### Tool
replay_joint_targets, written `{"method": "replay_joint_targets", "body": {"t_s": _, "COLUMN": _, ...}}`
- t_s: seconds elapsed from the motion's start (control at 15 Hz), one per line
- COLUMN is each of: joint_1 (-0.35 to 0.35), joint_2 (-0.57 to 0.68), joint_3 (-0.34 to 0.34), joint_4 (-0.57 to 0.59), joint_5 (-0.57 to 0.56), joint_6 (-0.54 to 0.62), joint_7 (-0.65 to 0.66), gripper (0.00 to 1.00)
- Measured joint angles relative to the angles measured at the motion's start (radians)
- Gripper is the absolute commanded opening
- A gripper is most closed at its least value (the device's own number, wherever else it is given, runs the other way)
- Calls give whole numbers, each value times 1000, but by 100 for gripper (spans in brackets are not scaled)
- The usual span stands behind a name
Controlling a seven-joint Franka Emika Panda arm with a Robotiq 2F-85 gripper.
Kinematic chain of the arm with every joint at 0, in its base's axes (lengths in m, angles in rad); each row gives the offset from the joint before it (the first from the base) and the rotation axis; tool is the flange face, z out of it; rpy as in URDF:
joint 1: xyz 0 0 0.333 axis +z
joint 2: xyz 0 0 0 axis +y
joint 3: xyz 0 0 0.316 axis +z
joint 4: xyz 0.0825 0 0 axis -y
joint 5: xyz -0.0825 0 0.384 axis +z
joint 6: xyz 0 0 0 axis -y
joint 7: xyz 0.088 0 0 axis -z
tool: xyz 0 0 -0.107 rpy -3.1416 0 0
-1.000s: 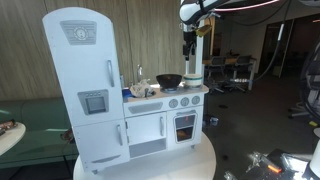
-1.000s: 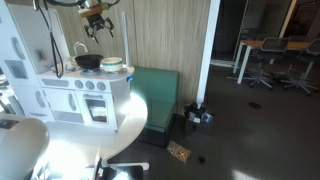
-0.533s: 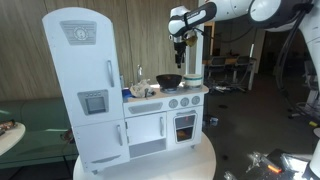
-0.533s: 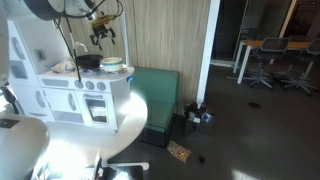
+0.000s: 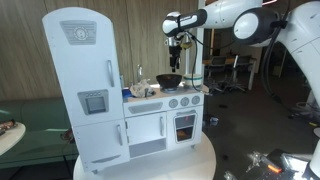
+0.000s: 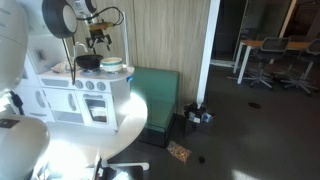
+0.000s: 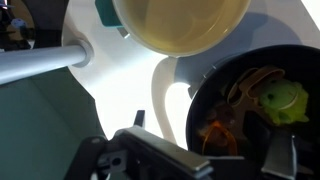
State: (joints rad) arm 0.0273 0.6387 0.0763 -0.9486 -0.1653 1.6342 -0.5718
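Observation:
My open gripper needs to go down next, with one finger on each side of the black pan's rim [image 5: 181,79] [image 7: 191,126], because that rim is below the gap between its fingers.
My gripper [image 5: 177,45] hangs open and empty just above a black pan [image 5: 169,79] on the stovetop of a white toy kitchen [image 5: 160,110]. In the wrist view the pan [image 7: 215,95] holds green and orange toy food [image 7: 280,98], and my fingers [image 7: 210,140] frame it from the lower edge. A cream bowl with a teal rim [image 7: 180,25] sits next to the pan, and a curved faucet [image 7: 160,85] stands on the other side of the pan. Both exterior views show the gripper [image 6: 97,38] over the pan [image 6: 88,61], with the bowl [image 6: 111,65] beside it.
The toy fridge [image 5: 85,80] stands tall beside the counter. The kitchen rests on a round white table [image 5: 150,168]. A green bench [image 6: 157,95] stands against the wooden wall. Office chairs [image 6: 265,55] and small items on the floor [image 6: 197,115] lie farther off.
The arm has shifted a little to the side and come down, so the gripper now hangs just over the black pan. The gripper stays open.

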Motion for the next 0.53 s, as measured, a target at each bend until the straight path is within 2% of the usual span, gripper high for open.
{"method": "replay_joint_targets", "body": {"t_s": 0.47, "joint_1": -5, "joint_2": 122, "joint_3": 0, "joint_4": 124, "joint_5": 9, "joint_6": -27, "joint_7": -55, "gripper": 98}}
{"method": "replay_joint_targets", "body": {"t_s": 0.53, "joint_1": -5, "joint_2": 137, "joint_3": 0, "joint_4": 137, "joint_5": 9, "joint_6": -27, "joint_7": -68, "gripper": 74}}
